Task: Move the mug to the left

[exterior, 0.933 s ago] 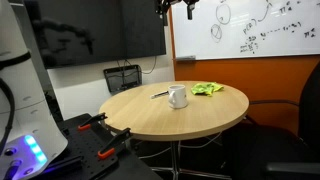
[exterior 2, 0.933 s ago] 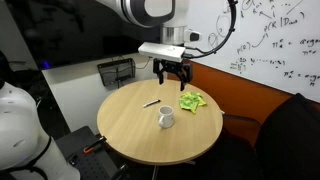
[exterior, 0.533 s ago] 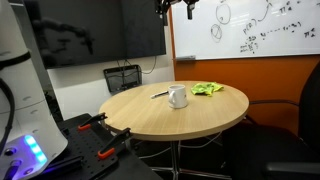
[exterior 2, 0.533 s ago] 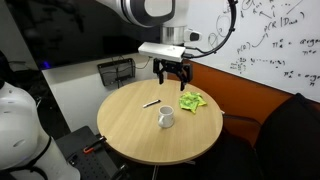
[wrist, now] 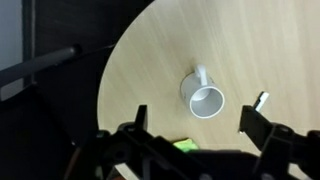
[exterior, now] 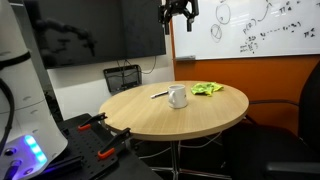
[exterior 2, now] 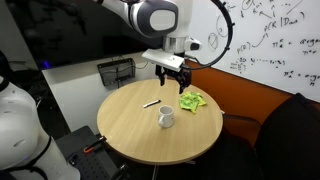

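My gripper needs to lower its open fingers next over the rim's edge by the green cloth [wrist: 194, 109], clear of the mug's handle, because the mug stands upright well below my gripper.
A white mug [exterior: 177, 97] stands upright on the round wooden table [exterior: 150, 115], near its middle; it also shows in the other exterior view [exterior 2: 166, 118] and from above in the wrist view [wrist: 205, 97], handle pointing up-left in the picture. My gripper [exterior: 180, 14] hangs high above the table, open and empty, well clear of the mug; it also shows in an exterior view [exterior 2: 170, 78]. In the wrist view its two fingers [wrist: 198, 126] spread wide on either side of the mug's image.
A green cloth [exterior 2: 191, 101] lies on the table beyond the mug, and a pen-like marker [exterior 2: 150, 102] lies beside it. A wire basket [exterior 2: 118, 72] stands behind the table. An orange wall with whiteboard [exterior: 260, 25] lies behind.
The arm has shifted and tilted slightly above the table; the gripper stays open and empty. The mug has not moved.
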`<state>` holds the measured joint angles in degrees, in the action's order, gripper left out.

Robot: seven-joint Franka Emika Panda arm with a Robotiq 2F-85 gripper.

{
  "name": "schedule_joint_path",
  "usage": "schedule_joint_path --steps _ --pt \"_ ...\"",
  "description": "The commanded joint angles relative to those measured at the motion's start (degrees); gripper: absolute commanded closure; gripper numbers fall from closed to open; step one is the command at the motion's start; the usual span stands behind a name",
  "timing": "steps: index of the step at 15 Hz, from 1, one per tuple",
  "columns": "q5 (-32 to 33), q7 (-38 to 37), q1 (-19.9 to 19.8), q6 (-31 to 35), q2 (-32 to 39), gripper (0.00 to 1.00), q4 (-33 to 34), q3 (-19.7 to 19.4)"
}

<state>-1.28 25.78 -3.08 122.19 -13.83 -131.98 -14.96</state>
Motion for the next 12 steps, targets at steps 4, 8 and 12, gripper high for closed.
schedule_joint_path --steps 4,8,12 --pt "-6.48 -3.03 0.65 8.64 17.22 0.00 3.87 6.43" --pt "-7.51 -0.97 -0.56 10.28 27.05 0.00 7.98 10.78" --pt "-6.88 1.03 -2.86 12.12 35.87 0.00 14.25 12.97"
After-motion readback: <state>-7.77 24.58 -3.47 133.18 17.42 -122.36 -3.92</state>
